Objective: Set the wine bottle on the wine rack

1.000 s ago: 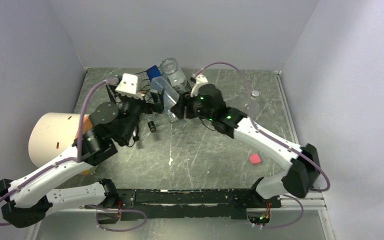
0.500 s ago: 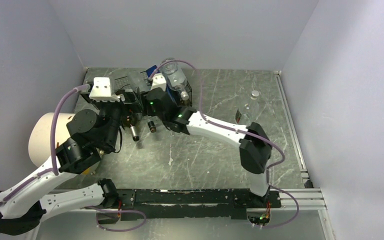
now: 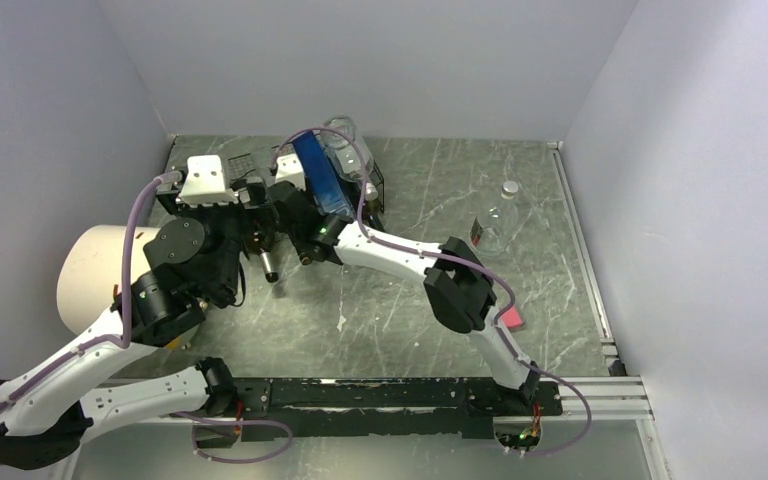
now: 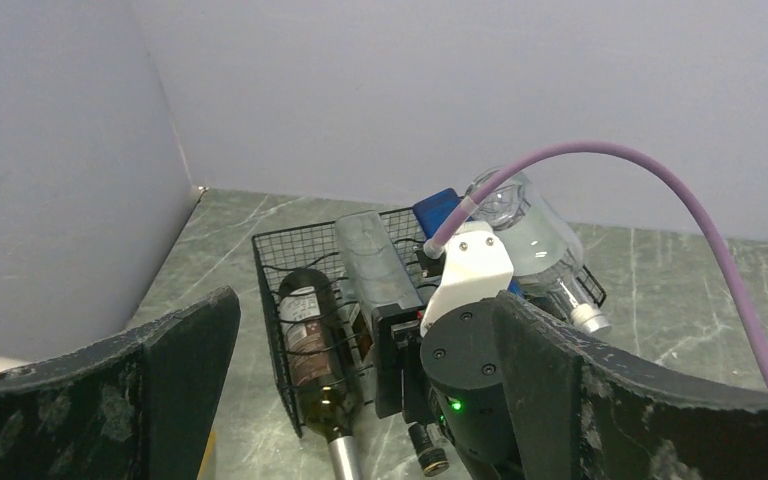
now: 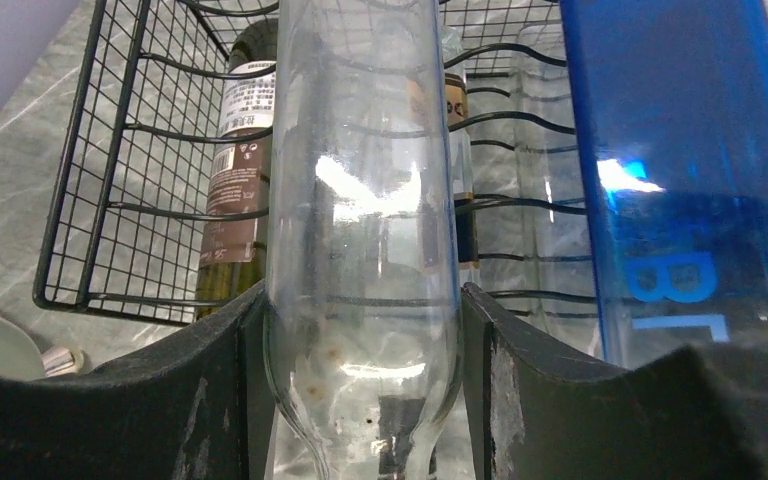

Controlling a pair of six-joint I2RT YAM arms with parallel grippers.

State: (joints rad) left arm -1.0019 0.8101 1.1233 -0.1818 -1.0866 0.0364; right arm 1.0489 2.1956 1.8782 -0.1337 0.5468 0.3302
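My right gripper lowers the clear bottle next onto the rack's curved wires between the dark labelled bottle and the blue bottle, where it already aligns.
My right gripper [image 5: 360, 400] is shut on a clear glass wine bottle [image 5: 360, 180], one finger on each side of its shoulder. It holds the bottle lying over the black wire wine rack [image 5: 110, 180]. The left wrist view shows that bottle [image 4: 368, 258] on top of the rack [image 4: 278, 262]. A dark labelled wine bottle [image 4: 310, 340] lies in the rack's left slot. A blue bottle [image 3: 320, 175] and a large clear bottle [image 3: 345, 140] lie on the rack's right part. My left gripper [image 3: 248, 218] is open and empty just in front of the rack.
Two dark bottle necks [image 3: 268, 265] stick out of the rack's front. A white cylinder [image 3: 90, 275] lies at the left. A small clear bottle [image 3: 490, 225] stands at the right and a pink block [image 3: 510, 318] lies near it. Walls close the back and sides.
My right arm has swung left across the table, carrying the clear bottle over the rack's left part. My left arm has drawn back to the left.
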